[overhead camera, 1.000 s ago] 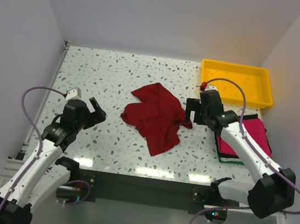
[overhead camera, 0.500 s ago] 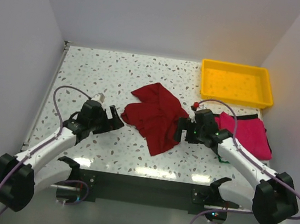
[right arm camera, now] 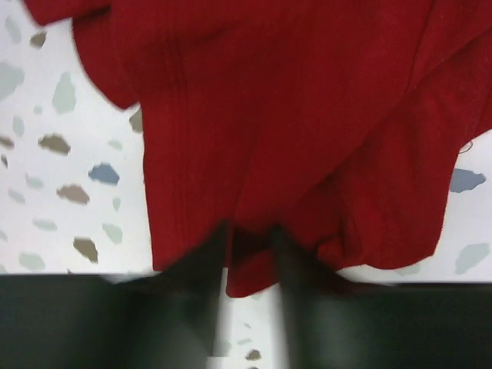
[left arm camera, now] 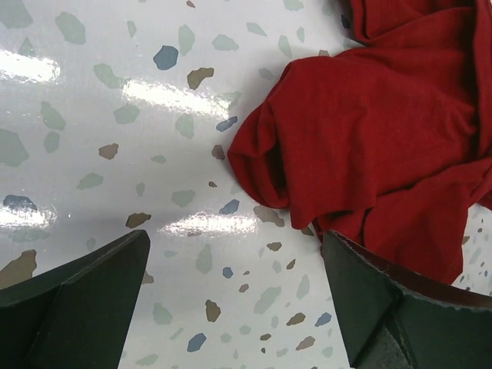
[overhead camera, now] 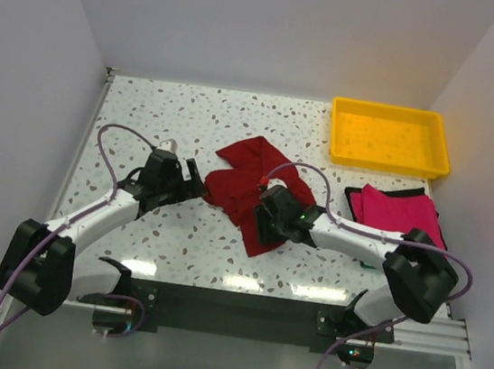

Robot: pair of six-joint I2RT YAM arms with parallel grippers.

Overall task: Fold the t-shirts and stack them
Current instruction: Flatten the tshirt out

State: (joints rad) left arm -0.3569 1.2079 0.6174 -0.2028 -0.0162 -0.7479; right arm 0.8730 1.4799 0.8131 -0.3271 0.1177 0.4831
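Observation:
I should next move my left gripper outward and to the right in the top view, onto the red t-shirt's far corner (overhead camera: 225, 152), because that corner sticks out onto bare tabletop.
The dark red t-shirt (overhead camera: 251, 185) lies crumpled mid-table. My right gripper (overhead camera: 262, 230) is at its near hem, and in the right wrist view, which is blurred, this gripper (right arm camera: 250, 257) is shut on a fold of the red cloth (right arm camera: 292, 115). My left gripper (overhead camera: 194, 187) is open at the shirt's left edge. In the left wrist view its fingers (left arm camera: 77, 307) straddle bare table, with the right finger beside the red t-shirt (left arm camera: 384, 131). A folded pink t-shirt (overhead camera: 404, 219) tops a stack at the right, with black cloth (overhead camera: 355, 196) and a green edge (overhead camera: 366, 264) showing under it.
A yellow tray (overhead camera: 389, 140) stands at the back right corner, just behind the folded stack. White walls close in the speckled table (overhead camera: 164, 119) on the left, back and right. Both arms' cables loop above the table.
My right arm swung left from the pink stack to the red shirt's near hem and its jaws closed on the cloth. My left gripper moved right, up to the shirt's left edge, staying open.

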